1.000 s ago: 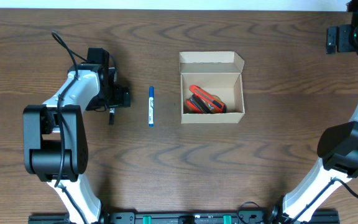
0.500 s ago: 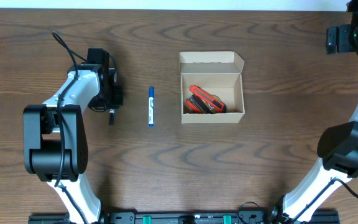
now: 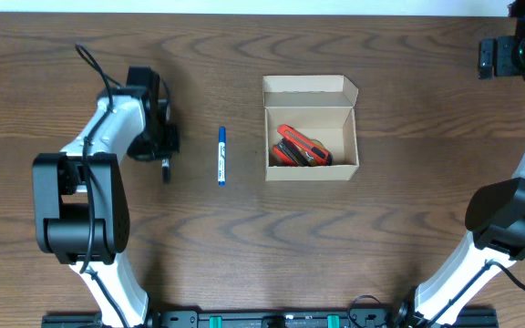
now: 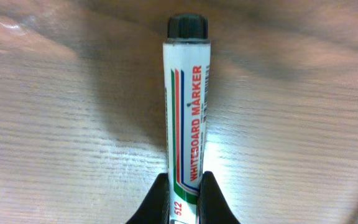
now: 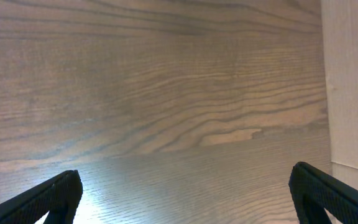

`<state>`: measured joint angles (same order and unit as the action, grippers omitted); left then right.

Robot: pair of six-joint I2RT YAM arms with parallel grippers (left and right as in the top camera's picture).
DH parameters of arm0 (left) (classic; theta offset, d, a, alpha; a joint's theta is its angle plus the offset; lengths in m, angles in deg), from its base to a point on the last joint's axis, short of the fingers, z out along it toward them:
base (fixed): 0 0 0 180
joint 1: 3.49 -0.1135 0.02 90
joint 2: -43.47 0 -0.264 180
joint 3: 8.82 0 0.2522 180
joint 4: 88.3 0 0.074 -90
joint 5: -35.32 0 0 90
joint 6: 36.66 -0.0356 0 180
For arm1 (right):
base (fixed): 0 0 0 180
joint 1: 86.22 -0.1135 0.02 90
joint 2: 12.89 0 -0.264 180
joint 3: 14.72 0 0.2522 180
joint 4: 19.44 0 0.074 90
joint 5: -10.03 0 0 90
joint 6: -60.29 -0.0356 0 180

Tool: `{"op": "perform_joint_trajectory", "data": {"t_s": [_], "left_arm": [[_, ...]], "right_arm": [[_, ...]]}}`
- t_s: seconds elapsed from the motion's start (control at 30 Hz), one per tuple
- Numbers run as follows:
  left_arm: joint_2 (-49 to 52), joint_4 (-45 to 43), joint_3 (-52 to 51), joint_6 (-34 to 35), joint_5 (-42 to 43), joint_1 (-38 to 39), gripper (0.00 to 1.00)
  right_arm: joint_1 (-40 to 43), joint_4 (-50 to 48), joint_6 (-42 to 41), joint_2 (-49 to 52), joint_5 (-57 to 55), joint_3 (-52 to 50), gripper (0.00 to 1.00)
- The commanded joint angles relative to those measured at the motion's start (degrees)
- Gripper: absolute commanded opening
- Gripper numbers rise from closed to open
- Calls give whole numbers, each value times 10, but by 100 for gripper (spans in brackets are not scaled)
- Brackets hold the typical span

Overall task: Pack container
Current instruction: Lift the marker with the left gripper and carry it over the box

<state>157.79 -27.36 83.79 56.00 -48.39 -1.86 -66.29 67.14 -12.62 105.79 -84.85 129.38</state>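
My left gripper lifts over the red and black tool (image 3: 299, 148) next and releases the marker, since the box lies to the gripper's right in the overhead view.
The container (image 3: 310, 128) is a tan cardboard box standing open at the table's middle, its flap lid folded back, with a red and black tool (image 3: 299, 148) inside. My left gripper (image 4: 185, 196) is shut on a white whiteboard marker (image 4: 187, 112) with a black cap, low over the wood. From above, that left gripper (image 3: 164, 155) is left of the box, and the marker's dark end (image 3: 165, 170) pokes out toward the front. A blue marker (image 3: 221, 156) lies between it and the box. My right gripper (image 5: 185, 193) is open over bare wood.
The right arm (image 3: 509, 56) sits at the far back right corner, by the table's pale edge (image 5: 353, 87). Brown wood tabletop (image 3: 381, 228) stretches around the box.
The left jaws have shut on the black-capped marker, and that wrist has shifted slightly. The right arm, the box and the blue marker have not moved.
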Motion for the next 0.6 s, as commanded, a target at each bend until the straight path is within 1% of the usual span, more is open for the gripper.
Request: {"op": "perform_joint_trajectory", "data": {"t_s": [0.0,0.1,0.2,0.33,0.43,0.57], "left_arm": [[2,36,103,-12,43,5,6],[2,83,198,-30,73,18,6],[2,126,301,-51,75,42,6],[3,165,415,-91,79,83,6],[3,168,483,-96,83,119,6],[4,146,526,-95,86,164,6]], "right_arm": [[5,0,-8,6,0,-2,99],[5,0,-8,6,0,-2,99],[5,0,-8,6,0,-2,99],[5,0,-8,6,0,-2,99],[5,0,-8,6,0,-2,99],[5,0,-8,6,0,-2,99]]}}
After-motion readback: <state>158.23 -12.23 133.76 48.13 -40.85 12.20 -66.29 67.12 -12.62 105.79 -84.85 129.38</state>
